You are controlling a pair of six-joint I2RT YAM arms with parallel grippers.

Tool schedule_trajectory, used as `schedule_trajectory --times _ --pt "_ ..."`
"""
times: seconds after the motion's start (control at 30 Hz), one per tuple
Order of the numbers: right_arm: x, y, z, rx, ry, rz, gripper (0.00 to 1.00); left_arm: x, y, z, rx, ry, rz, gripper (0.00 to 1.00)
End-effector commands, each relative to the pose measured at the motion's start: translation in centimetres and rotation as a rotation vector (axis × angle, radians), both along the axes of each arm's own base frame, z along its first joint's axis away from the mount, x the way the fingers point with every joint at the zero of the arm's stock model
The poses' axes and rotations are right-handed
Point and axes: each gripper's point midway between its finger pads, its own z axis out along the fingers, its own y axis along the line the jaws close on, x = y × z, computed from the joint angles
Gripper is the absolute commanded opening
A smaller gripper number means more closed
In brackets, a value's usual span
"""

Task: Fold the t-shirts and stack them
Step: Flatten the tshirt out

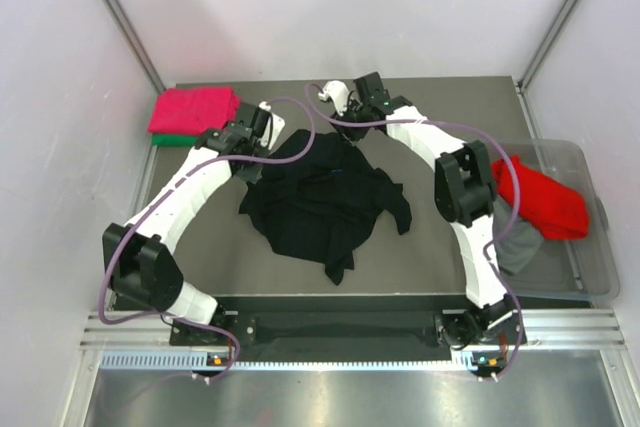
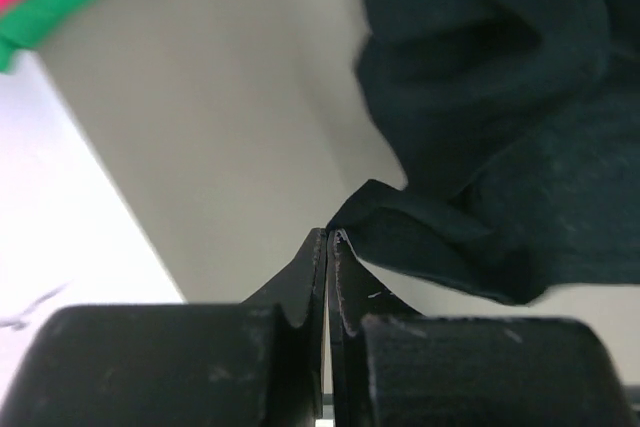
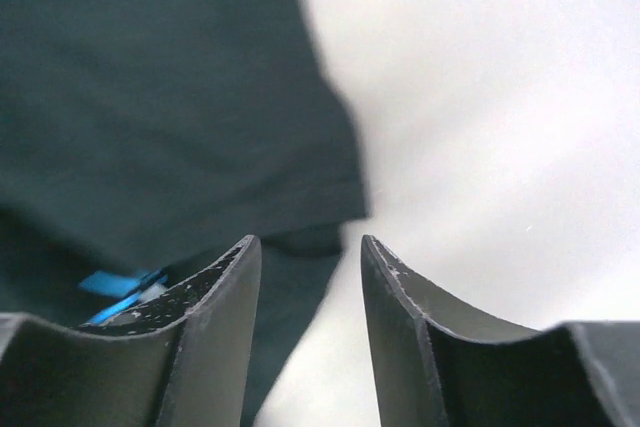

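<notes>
To grab the corner of the black t-shirt's far hem just ahead of my open fingers, my right gripper will lower onto that corner first.
The black t-shirt [image 1: 320, 202] lies crumpled mid-table. My left gripper [image 1: 272, 139] is at its far-left edge. In the left wrist view the jaws [image 2: 329, 237] are shut, with a peaked corner of the black t-shirt [image 2: 480, 147] pinched at the tips. Over the shirt's far edge hovers my right gripper [image 1: 338, 105], open; in its wrist view the fingers [image 3: 307, 247] straddle the hem of the black t-shirt [image 3: 170, 97], nothing between them. A small blue tag [image 3: 120, 287] shows on the cloth. A folded pink-red t-shirt [image 1: 195, 107] rests on a green one [image 1: 170, 139].
A clear plastic bin [image 1: 592, 247] at the right edge holds a red t-shirt [image 1: 545, 197] and a grey one [image 1: 520, 242]. White walls enclose the table on three sides. The right arm's elbow [image 1: 462, 185] stands just left of the bin.
</notes>
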Motion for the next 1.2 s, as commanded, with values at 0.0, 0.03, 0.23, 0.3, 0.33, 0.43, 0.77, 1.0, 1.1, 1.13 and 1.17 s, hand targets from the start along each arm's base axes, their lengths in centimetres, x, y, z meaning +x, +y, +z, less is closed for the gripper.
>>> schedule_trajectory --times 0.0,0.03,0.23,0.3,0.33,0.43,0.77,1.0,1.1,1.13,1.17 --pt "3.8 -0.7 -0.2 -0.002 -0.022 -0.088 0.45 -0.3 -1.3 1.0 -0.109 -0.065 -0.003 0.0" --pt "4.3 -0.7 -0.3 0.0 -0.021 -0.1 0.45 -0.5 -1.3 1.0 -0.117 -0.072 0.001 0.0" --pt "6.6 -0.7 -1.3 0.009 -0.023 -0.146 0.46 -1.2 -1.5 0.4 -0.144 -0.071 -0.001 0.0" --pt "6.9 -0.6 -1.9 0.014 -0.014 -0.152 0.46 -1.3 -1.6 0.2 -0.148 -0.07 -0.002 0.0" --pt "6.8 -0.6 -2.1 0.012 -0.01 -0.151 0.46 -1.4 -1.6 0.0 -0.149 -0.065 -0.002 0.0" --pt "6.3 -0.4 -3.2 0.019 0.028 -0.145 0.46 -1.5 -1.4 -0.2 -0.146 -0.066 0.001 0.0" --pt "4.9 -0.1 -5.3 0.027 0.111 -0.129 0.46 -1.3 -1.5 -0.4 -0.145 -0.068 0.001 0.0" --pt "4.9 0.0 -6.4 0.035 0.143 -0.124 0.45 -1.3 -1.3 -0.4 -0.14 -0.072 0.005 0.0" --pt "4.8 0.0 -6.7 0.039 0.153 -0.119 0.38 -1.2 -1.4 -0.5 -0.139 -0.072 0.004 0.0" --pt "4.7 0.1 -6.8 0.041 0.155 -0.117 0.36 -1.2 -1.3 -0.6 -0.138 -0.071 0.004 0.0" --pt "4.6 0.1 -6.9 0.04 0.161 -0.115 0.34 -1.3 -1.4 -0.6 -0.14 -0.07 0.003 0.0"
